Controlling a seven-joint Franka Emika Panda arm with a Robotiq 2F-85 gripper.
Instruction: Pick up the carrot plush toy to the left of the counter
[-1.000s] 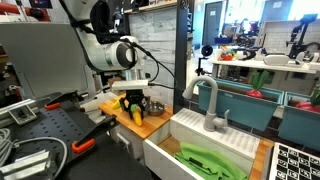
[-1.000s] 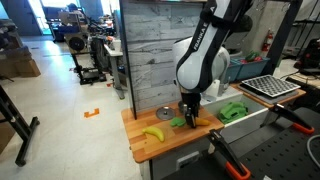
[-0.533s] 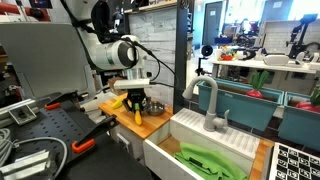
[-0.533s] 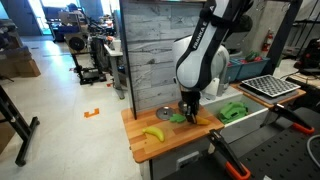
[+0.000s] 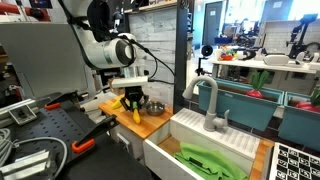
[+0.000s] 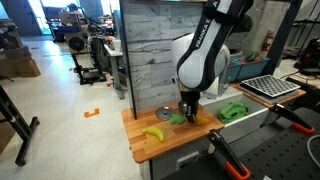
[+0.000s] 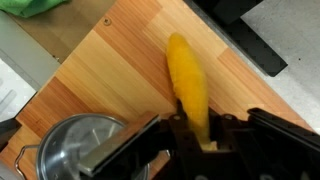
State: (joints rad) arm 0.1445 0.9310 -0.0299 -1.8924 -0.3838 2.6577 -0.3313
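My gripper moves up and away from the sink next, then down, to release the carrot beside the banana, since the counter is bare on the wood (image 6: 154, 121) there.
The carrot plush toy (image 7: 188, 78) is an orange-yellow tapering soft toy. In the wrist view it runs from between my jaws out over the wooden counter (image 7: 105, 70). My gripper (image 7: 196, 140) is shut on its near end. In both exterior views the gripper (image 5: 133, 101) (image 6: 189, 108) points straight down over the counter (image 5: 152, 127) (image 6: 170, 142), with the carrot (image 5: 135, 111) (image 6: 191, 120) at or just above the surface. I cannot tell whether it touches the wood. Its green end (image 6: 177, 118) lies beside the gripper.
A round metal bowl (image 7: 85, 148) (image 6: 163, 113) stands close beside the gripper. A yellow banana (image 6: 153, 133) lies near the counter's front edge. The white sink (image 5: 200, 140) with a grey faucet (image 5: 210, 105) adjoins the counter and holds green items (image 6: 235, 110).
The gripper stays over the same spot and has just closed on the carrot. It shifts only slightly between frames; the banana and bowl have not moved.
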